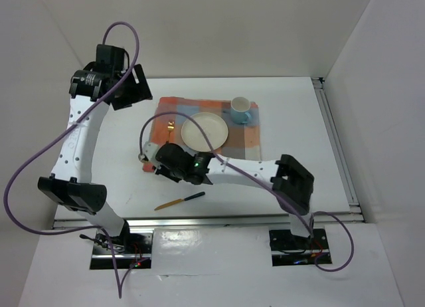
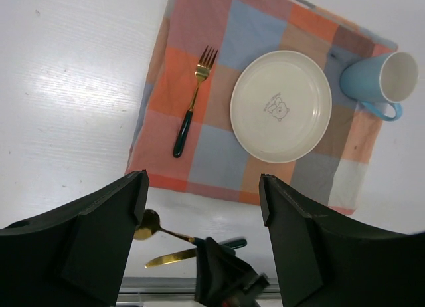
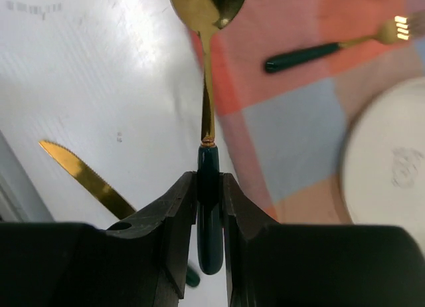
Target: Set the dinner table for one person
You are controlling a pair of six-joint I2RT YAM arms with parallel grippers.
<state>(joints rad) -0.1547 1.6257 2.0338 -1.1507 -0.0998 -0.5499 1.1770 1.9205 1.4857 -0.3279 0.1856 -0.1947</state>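
The bare mat by the cup is below my right gripper, to its right in the top view. I will move the gripper past the plate and down to release.
The white dinner table carries a checked cloth mat with a cream plate, a blue cup and a gold fork with a dark green handle. My right gripper is shut on the green handle of a gold spoon and holds it over the mat's near-left corner, bowl pointing away. A gold knife lies on the table near the front edge. My left gripper is open and empty, high above the mat's left side.
Metal rails run along the table's right edge and front edge. White walls stand behind and to both sides. The right arm's forearm stretches across the table in front of the mat.
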